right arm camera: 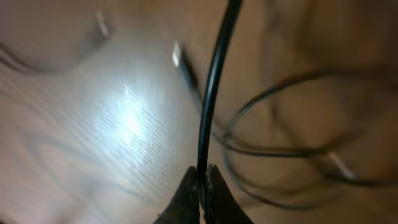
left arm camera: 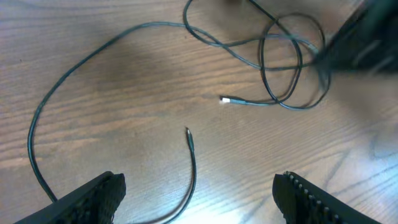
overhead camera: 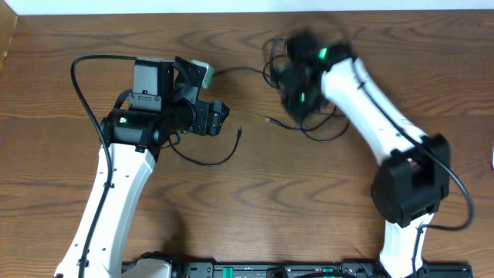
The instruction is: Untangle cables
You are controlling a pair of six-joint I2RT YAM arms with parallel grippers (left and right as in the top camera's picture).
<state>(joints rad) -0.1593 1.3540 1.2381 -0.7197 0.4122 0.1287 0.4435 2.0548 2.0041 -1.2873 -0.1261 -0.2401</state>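
My right gripper should next lift the black cable it is holding toward the right in the overhead view. Then the cable will slip out of its still-closed fingers and drop onto the table.
Thin black cables (overhead camera: 312, 127) lie looped in a tangle at the back centre of the wooden table. One black cable (left arm camera: 56, 106) curves out to the left and ends in a small plug (left arm camera: 188, 132); another plug (left arm camera: 227, 99) has a silver tip. My right gripper (right arm camera: 202, 177) is shut on a black cable (right arm camera: 214, 81) that runs straight up from its fingertips; in the overhead view it (overhead camera: 297, 73) is blurred over the tangle. My left gripper (left arm camera: 199, 193) is open and empty, above the loose cable end (overhead camera: 240, 133). No white cable shows.
The left arm (overhead camera: 139, 127) stands at left centre and the right arm (overhead camera: 386, 131) reaches from the right side toward the back. A black bar (overhead camera: 262, 270) runs along the table's front edge. The thick arm cable (overhead camera: 85, 85) loops at the left.
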